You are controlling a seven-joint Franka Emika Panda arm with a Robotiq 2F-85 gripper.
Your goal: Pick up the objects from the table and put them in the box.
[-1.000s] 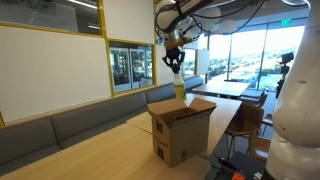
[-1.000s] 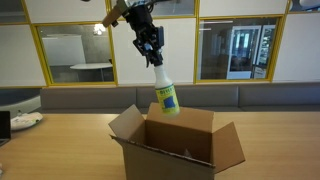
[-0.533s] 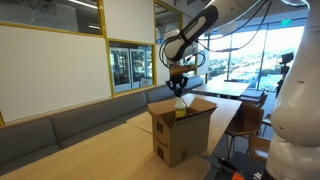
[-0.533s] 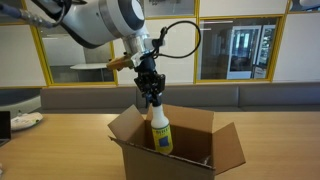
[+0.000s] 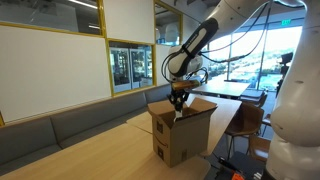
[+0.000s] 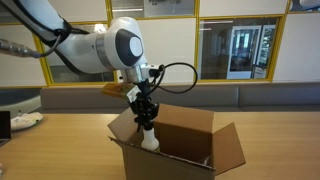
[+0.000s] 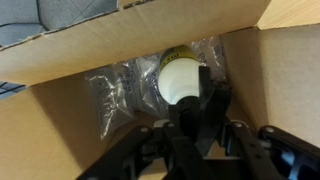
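Observation:
I need to lower the hanging bottle between the box's sides next and release its sprayer head, as my gripper is above the box's bottom with its crumpled clear plastic.
The brown cardboard box (image 5: 184, 136) stands open on the pale wood table (image 5: 95, 152); both also show in an exterior view, box (image 6: 186, 162) and table (image 6: 55, 150). My gripper (image 6: 147, 113) is down at the box's opening, shut on the black sprayer head of a white spray bottle (image 6: 150, 142) with a yellow label. The bottle hangs mostly inside the box. In the wrist view the bottle's white shoulder (image 7: 183, 80) sits just beyond the gripper (image 7: 197, 118), between the box walls (image 7: 90, 52). In an exterior view the gripper (image 5: 178, 99) is over the box.
Crumpled clear plastic (image 7: 120, 92) lies on the box floor beside the bottle. A grey bench (image 5: 70, 125) runs along the wall behind the table. Chairs and another table (image 5: 245, 105) stand beyond the box. A pale object (image 6: 22, 120) lies at the table's far end.
The gripper has come down with the spray bottle from well above the box until the bottle is mostly inside it.

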